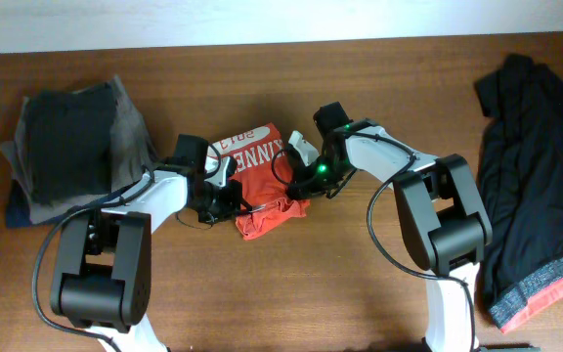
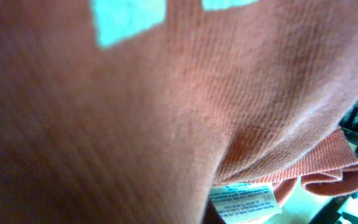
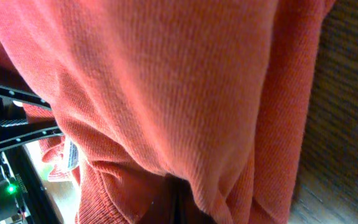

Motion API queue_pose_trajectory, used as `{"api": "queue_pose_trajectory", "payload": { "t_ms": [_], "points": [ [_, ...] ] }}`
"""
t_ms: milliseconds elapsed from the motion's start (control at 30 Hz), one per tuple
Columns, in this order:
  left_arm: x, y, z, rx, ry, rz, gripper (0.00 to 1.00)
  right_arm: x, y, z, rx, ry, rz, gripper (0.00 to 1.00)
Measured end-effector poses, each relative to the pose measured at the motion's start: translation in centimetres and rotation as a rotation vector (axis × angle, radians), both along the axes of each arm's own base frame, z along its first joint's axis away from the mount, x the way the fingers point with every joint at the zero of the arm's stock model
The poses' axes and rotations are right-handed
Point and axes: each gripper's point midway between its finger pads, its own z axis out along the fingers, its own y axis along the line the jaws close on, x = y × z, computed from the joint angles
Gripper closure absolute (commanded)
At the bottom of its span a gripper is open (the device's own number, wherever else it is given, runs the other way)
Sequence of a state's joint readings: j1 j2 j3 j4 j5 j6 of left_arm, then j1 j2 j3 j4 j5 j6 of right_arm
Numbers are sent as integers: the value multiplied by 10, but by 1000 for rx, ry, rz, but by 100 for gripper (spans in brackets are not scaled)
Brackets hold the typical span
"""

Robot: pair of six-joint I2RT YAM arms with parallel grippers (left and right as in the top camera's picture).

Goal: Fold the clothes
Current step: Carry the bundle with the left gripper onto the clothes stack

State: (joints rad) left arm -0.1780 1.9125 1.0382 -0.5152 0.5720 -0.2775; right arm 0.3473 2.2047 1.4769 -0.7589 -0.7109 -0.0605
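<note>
Folded pieces lie on the stack of clothes (image 1: 71,137). My left gripper should carry the T-shirt (image 1: 260,174) up, then to the left in the overhead view, onto that stack, and then release it.
The red-orange T-shirt (image 1: 260,174) with white lettering is bunched at the table's middle, held between both grippers. My left gripper (image 1: 225,193) is at its left edge and my right gripper (image 1: 299,178) at its right edge; both look shut on the cloth. Orange fabric (image 2: 166,93) fills the left wrist view, with a white care label (image 2: 244,202) at the bottom; the fingers are hidden. Orange fabric (image 3: 166,81) also fills the right wrist view, pinched into folds at the bottom. The black garment with grey-and-red hem (image 1: 536,196) lies spread at the right.
A stack of folded dark and grey clothes (image 1: 71,147) sits at the back left. The wooden table (image 1: 291,284) shows bare in front of the arms. The table's far edge meets a white wall.
</note>
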Motion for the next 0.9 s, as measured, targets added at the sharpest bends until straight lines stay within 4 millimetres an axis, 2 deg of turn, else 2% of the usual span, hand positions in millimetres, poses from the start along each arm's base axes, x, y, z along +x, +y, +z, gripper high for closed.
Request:
{"api": "queue_pose_trajectory", "payload": {
  "t_ms": [67,167,267,333,367,467,500,600,767,900],
  "points": [
    [-1,2,0,11,8,3,100,-3,-5,1,-18,23,-6,96],
    [-6,23,2,87,77,35,100,-6,-24,6,-76,85,-37,93],
    [-5,73,9,273,125,66,100,5,-60,23,-135,123,-115,93],
    [6,102,24,378,109,63,100,21,-83,48,-146,88,-172,93],
    [13,113,36,426,92,50,100,24,-92,61,-150,81,-191,93],
    [51,134,81,549,-47,12,100,34,-119,122,-142,-27,-241,93],
    [69,142,103,598,-119,-6,100,33,-122,133,-141,-49,-247,93],
    [98,154,142,679,-245,-13,100,21,-135,162,-149,-91,-260,93],
    [138,175,211,825,-454,3,100,6,-148,177,-167,-101,-249,93],
    [153,184,243,897,-547,8,100,0,-149,177,-174,-94,-229,93]
  ]
}}
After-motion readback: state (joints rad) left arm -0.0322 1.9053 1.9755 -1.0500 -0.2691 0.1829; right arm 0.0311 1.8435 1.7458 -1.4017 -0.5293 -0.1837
